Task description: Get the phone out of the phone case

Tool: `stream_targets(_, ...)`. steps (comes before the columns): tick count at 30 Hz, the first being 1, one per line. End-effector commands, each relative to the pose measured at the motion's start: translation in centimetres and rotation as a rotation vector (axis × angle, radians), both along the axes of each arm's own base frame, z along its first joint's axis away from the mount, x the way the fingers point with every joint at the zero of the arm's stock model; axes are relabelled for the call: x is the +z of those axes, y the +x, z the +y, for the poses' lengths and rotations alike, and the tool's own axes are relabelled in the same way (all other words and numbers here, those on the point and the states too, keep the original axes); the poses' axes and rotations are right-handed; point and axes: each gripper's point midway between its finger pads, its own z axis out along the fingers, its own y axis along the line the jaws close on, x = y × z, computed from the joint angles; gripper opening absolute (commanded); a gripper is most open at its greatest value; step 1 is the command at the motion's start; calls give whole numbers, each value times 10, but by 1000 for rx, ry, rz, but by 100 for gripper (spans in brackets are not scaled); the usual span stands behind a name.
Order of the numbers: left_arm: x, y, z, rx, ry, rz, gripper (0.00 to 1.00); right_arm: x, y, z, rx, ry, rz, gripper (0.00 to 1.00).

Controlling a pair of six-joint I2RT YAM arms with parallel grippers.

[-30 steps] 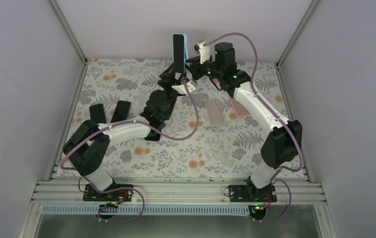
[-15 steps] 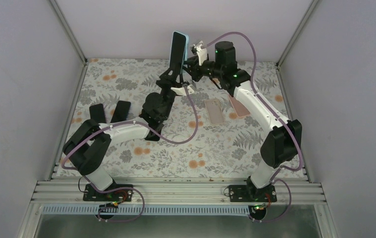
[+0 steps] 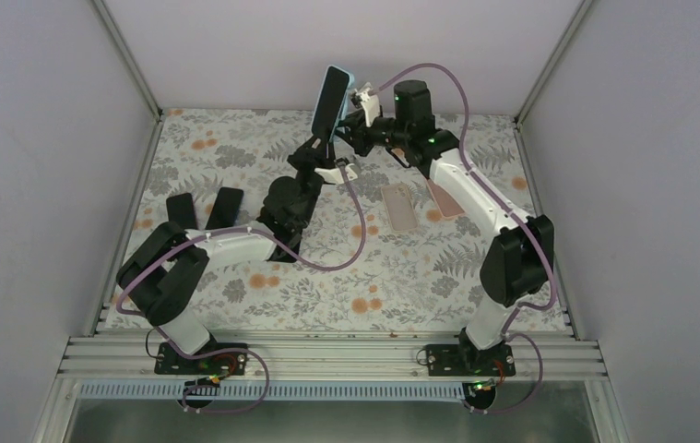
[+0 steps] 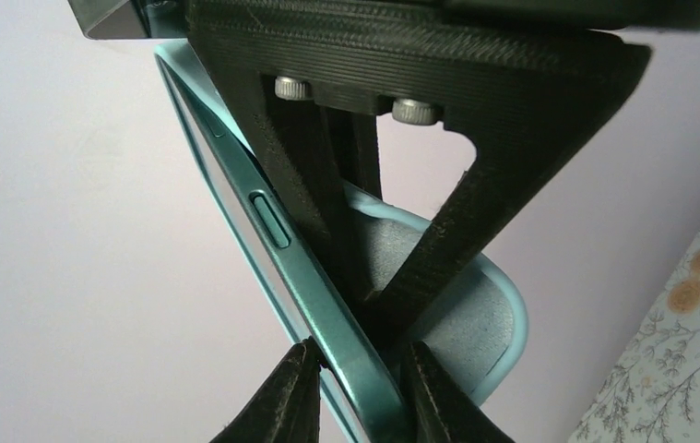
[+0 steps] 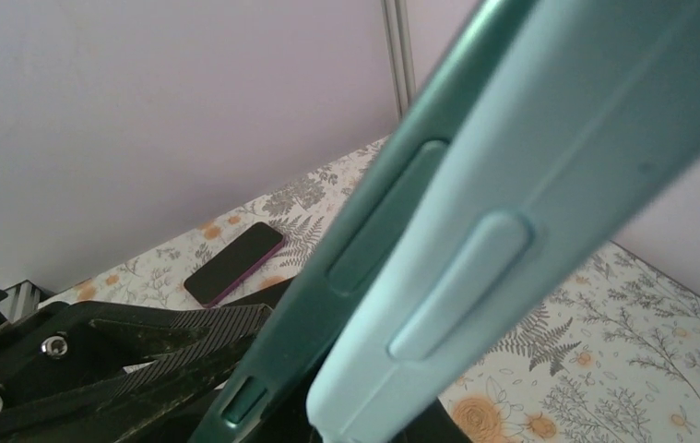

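Observation:
The spot on the tabletop beside the pinkish cases is empty. My right gripper should next move the light blue case (image 4: pixel 475 314) back and down onto that spot and let go of it.
My left gripper (image 3: pixel 326 138) is raised above the far middle of the table and is shut on the lower part of a dark teal phone (image 3: pixel 330 97), holding it up and tilted. In the left wrist view the phone's edge (image 4: pixel 309 268) sits between the fingertips of my left gripper (image 4: pixel 360 369), and the light blue case (image 4: pixel 475 314) bulges away behind it. My right gripper (image 3: pixel 356 101) is at the case's lower right edge (image 3: pixel 348 78). In the right wrist view the case (image 5: pixel 530 166) is parted from the phone (image 5: pixel 364 240) and runs down between the jaws of my right gripper (image 5: pixel 364 429).
Two black phones (image 3: pixel 180 208) (image 3: pixel 226 205) lie on the floral table at the left. Two pinkish cases (image 3: pixel 399 205) (image 3: pixel 444 198) lie right of centre under the right arm. One black phone with a purple edge also shows in the right wrist view (image 5: pixel 235 261).
The phone's top has tilted to the right. The right gripper has moved left and is still at the case's lower part. The left gripper has shifted slightly left.

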Motion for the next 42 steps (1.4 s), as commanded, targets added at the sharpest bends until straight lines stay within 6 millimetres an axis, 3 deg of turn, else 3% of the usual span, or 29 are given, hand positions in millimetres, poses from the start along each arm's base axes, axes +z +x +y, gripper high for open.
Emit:
stream_targets(1,127,-35,91,172,-367,-382,13,-129,-53,-21,82,-257,405,3)
stream_targets(7,128,-39,96,166,-387,-370,3,-137,-21,-60,-113,-319,318,3)
stream_targets(14,126,-37,100,151,-427,-293,2,-128,22,-122,-419,-457,100,4)
stream_targets(15,124,-37,100,152,-424,-284,2,-129,26,-128,-441,-471,89,3)
stream_targets(16,122,-36,100,151,-418,-275,2,-116,27,-136,-466,-468,58,4)
stream_targets(23,93,-35,94,141,-338,-205,2,-126,35,-172,-515,-497,98,4)
stream_targets(29,46,-39,94,161,-211,-127,2,-124,11,-175,-392,-454,179,3)
stream_targets(34,-2,-56,113,222,-54,-94,2,-125,-19,-184,-272,-412,318,4)
stream_targets(39,-40,-86,145,316,115,-105,2,-177,-92,-180,1,-429,633,4)
stream_targets(42,-65,-98,166,372,194,-84,2,-202,-118,-181,57,-445,701,4)
